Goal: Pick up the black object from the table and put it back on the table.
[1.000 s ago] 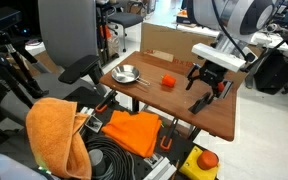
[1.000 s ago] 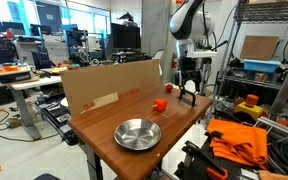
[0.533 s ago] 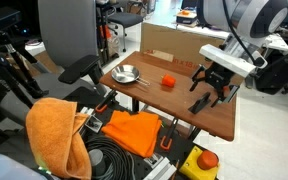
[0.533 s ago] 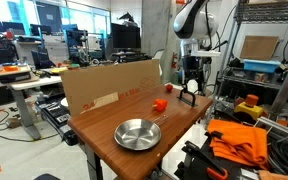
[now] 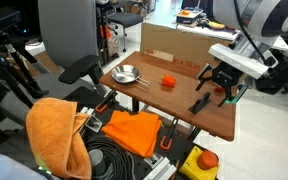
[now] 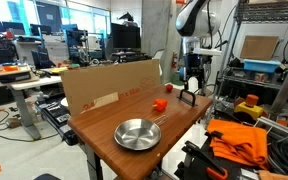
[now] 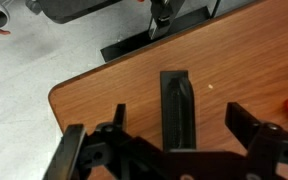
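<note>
My gripper comes down onto the black object next, one spread finger along each long side, because it lies flat on the table below the fingers.
The black object (image 7: 177,105), slim and matte, lies flat on the wood-grain table (image 7: 94,95) close to a rounded corner. In the wrist view my gripper (image 7: 179,122) hovers right over it, its two black fingers (image 7: 117,118) spread wide on either side and touching nothing. In both exterior views the black object (image 5: 200,103) (image 6: 187,97) rests on the table (image 5: 216,122) (image 6: 102,128) near its far end, with the open gripper (image 5: 223,88) (image 6: 192,82) raised above it.
A metal frying pan (image 5: 126,74) (image 6: 138,133) and an orange-red ball (image 5: 168,82) (image 6: 159,104) sit on the table. A cardboard panel (image 5: 169,42) (image 6: 109,85) stands along one edge. Orange cloth (image 5: 59,130) and cables lie beside the table.
The open gripper has drifted sideways and slightly up from the black object, which stays where it lies on the table.
</note>
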Tool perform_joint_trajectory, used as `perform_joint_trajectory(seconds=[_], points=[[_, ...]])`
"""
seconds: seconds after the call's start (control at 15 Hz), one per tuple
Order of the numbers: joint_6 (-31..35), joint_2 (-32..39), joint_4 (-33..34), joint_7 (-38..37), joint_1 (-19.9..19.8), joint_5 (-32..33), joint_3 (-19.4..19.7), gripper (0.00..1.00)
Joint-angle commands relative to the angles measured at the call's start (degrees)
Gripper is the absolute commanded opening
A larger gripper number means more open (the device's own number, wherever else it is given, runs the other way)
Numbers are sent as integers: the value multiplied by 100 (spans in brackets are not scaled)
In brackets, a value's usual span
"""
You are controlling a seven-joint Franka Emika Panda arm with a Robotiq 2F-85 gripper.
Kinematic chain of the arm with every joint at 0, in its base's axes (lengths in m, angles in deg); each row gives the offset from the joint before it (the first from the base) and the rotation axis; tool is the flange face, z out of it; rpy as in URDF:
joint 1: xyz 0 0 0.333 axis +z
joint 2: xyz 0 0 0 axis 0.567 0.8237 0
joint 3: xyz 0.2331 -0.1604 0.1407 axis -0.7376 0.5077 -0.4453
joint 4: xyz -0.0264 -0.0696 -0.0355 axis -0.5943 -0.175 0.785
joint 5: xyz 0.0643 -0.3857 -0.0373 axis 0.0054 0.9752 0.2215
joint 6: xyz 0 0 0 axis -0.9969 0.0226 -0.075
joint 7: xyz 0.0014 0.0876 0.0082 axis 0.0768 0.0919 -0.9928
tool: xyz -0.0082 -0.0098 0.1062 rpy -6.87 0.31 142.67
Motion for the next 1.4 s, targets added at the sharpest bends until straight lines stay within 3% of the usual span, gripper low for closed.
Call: perform_joint_trajectory(seconds=[0.0, 0.73, 0.8, 0.87, 1.33], points=[[-95, 107, 180, 257, -82, -109, -104, 100], [-238, 487, 475, 251, -62, -38, -112, 100], [-266, 509, 517, 275, -65, -29, -120, 75], [-284, 532, 553, 280, -56, -5, -116, 74], [-437, 705, 738, 296, -79, -17, -116, 20]])
